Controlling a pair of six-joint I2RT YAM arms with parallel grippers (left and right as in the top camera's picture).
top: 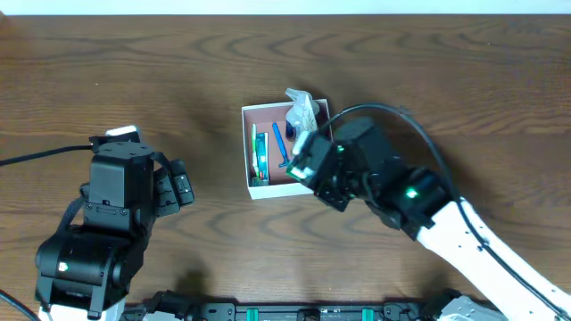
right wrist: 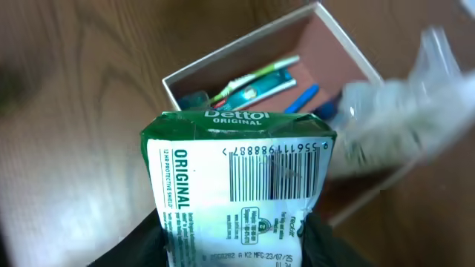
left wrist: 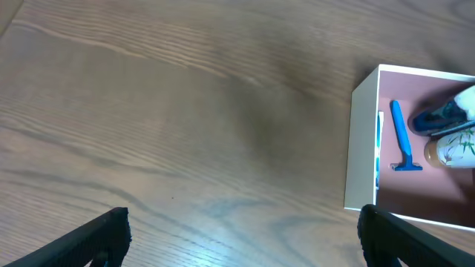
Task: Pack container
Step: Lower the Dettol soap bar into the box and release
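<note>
Next, my right gripper lowers the Dettol soap pack into the container's near corner, away from the toothbrush pack, where the container's pink bottom is bare.
The container (top: pixel 247 152) is a shallow white-walled box with a dusty-pink bottom at the table's middle; it also shows in the left wrist view (left wrist: pixel 364 141) and the right wrist view (right wrist: pixel 223 63). Inside lie a blue razor (top: pixel 280 147), a green-and-white toothbrush pack (top: pixel 260 153) and a clear plastic-wrapped item (top: pixel 302 109). My right gripper (right wrist: pixel 237 241) is shut on a green-and-white Dettol soap pack (right wrist: pixel 237 174) and holds it over the container's near right corner (top: pixel 308 160). My left gripper (left wrist: pixel 245 237) is open and empty over bare wood, left of the container.
Brown wooden table (top: pixel 178 71) all round. A black cable (top: pixel 401 120) loops over the right arm near the container's right side.
</note>
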